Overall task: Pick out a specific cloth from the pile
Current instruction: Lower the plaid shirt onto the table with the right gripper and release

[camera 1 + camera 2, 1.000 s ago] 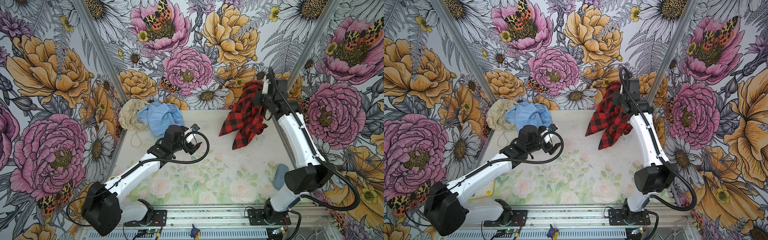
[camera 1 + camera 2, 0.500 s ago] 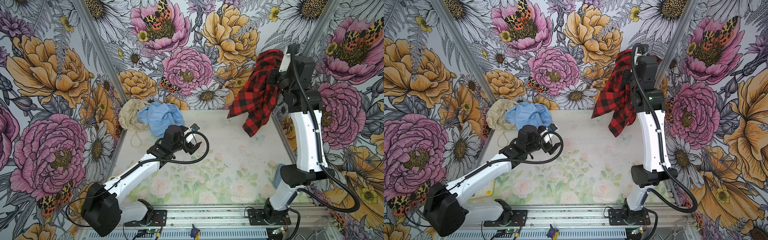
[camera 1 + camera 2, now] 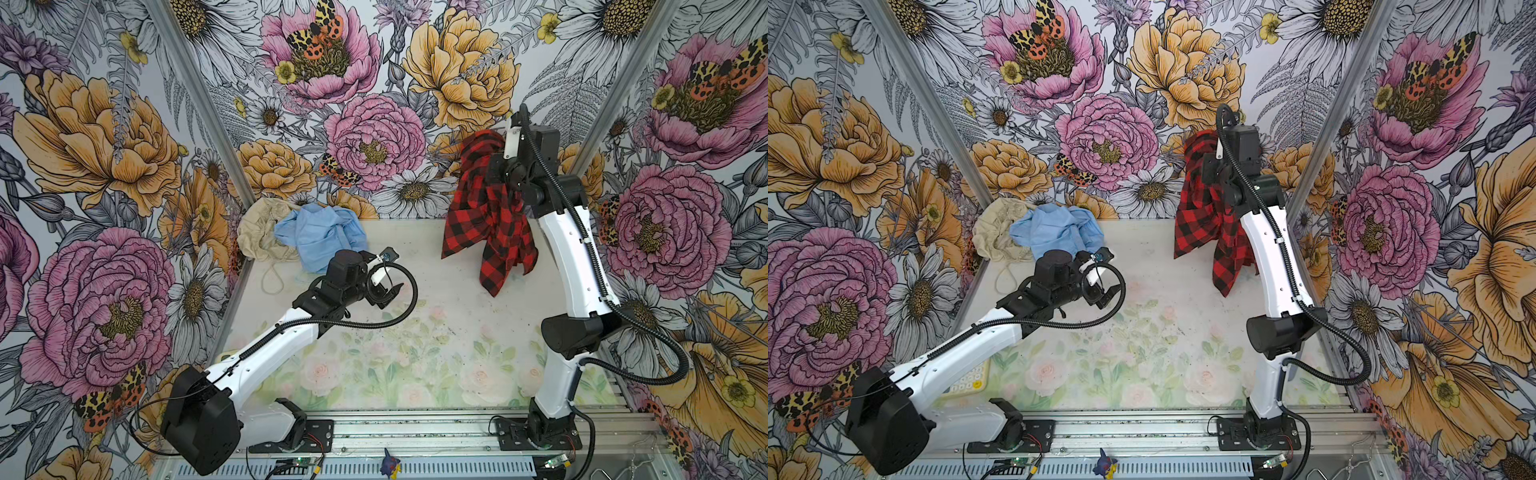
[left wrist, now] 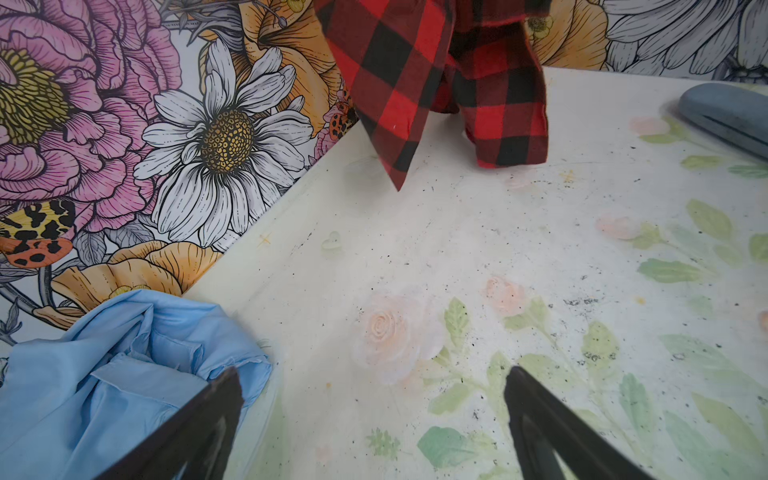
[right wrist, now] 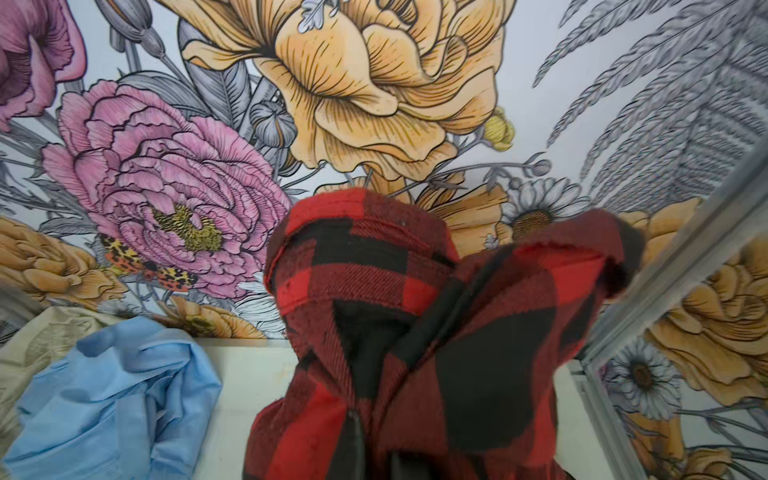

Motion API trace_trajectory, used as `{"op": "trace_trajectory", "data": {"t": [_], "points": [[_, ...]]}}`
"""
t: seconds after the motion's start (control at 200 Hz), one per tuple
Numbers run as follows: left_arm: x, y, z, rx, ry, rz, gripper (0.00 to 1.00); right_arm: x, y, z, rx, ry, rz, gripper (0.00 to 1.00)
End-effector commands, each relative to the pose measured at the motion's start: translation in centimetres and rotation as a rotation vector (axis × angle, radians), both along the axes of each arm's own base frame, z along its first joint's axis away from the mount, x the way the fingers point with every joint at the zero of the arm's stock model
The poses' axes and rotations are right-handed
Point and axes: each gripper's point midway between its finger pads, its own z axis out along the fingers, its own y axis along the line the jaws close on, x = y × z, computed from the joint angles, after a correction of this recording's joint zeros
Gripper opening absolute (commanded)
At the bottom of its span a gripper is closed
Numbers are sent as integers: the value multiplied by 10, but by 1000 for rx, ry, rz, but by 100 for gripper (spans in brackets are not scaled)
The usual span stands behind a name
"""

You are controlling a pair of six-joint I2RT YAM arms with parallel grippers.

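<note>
The bare tabletop beneath the hanging cloth lies clear of the pile, so I need to move my right gripper down toward it and release the flannel.
The cloth [image 3: 482, 216] [image 3: 1200, 224], red-and-black checked flannel, hangs bunched from my right gripper [image 5: 376, 449], which is shut on it high at the back right. Its lower ends [image 4: 399, 124] dangle close to the tabletop; whether they touch it I cannot tell. The fabric hides most of the right fingers. What is left of the pile lies in the back left corner: a light blue garment [image 3: 320, 239] [image 5: 112, 395] over a beige one [image 3: 257, 232]. My left gripper [image 3: 388, 295] [image 4: 373, 374] hovers open and empty beside the blue garment [image 4: 104, 374].
Flowered walls close in the table at the back and on both sides. The beige garment's drawstring [image 3: 272, 278] loops onto the table. A grey-blue case [image 4: 727, 116] lies near the right wall. A pale yellow calculator [image 3: 967, 380] sits under the left arm. A metal rail [image 3: 415, 424] runs along the front.
The right arm rose with the checked cloth, then came back down, so the cloth now hangs lower near the table. The left arm has stayed put.
</note>
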Motion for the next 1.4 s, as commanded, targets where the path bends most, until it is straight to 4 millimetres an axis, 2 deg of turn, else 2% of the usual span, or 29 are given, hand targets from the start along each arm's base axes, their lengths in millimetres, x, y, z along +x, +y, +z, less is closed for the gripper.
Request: {"op": "trace_trajectory", "data": {"t": [0.0,0.055,0.165,0.31,0.395,0.445,0.51,0.596,0.716,0.781,0.876,0.976,1.071,1.161,1.206,1.306,1.396], "points": [[1,-2,13,1,-36,-1,99,-21,-2,60,138,-141,28,0],[1,-3,13,1,-35,-4,99,-22,-20,58,146,-131,-19,0],[0,-4,13,0,-36,-8,99,-23,-65,33,162,-62,-103,0],[0,-4,13,3,-38,-7,99,-25,-123,-24,147,70,-210,0],[0,-4,13,3,-36,-9,99,-25,-146,-57,103,138,-253,0],[0,-4,12,4,-35,-9,99,-24,-153,-77,80,174,-258,0],[0,-4,13,3,-38,-9,99,-19,-149,-101,61,208,-219,0],[-1,-4,14,3,-38,-8,99,-11,-135,-132,71,253,-154,0],[-1,-3,14,5,-40,-8,99,0,-103,-169,48,320,-78,0],[-2,-3,14,8,-43,-9,99,3,-78,-186,34,355,-28,0],[-2,-3,14,11,-47,-7,99,6,-38,-203,34,388,49,0],[-2,-3,14,12,-46,-8,99,7,2,-210,81,398,136,0],[-3,-4,15,11,-46,-13,99,13,21,-217,175,398,181,0],[-5,-6,14,13,-45,-18,99,25,15,-231,301,407,169,0],[-6,-6,14,15,-48,-19,99,31,-2,-244,386,427,123,0],[-7,-7,13,22,-47,-24,99,32,-56,-284,584,475,-27,0],[-6,-7,13,26,-50,-23,99,23,-91,-314,570,490,-146,0]]}}
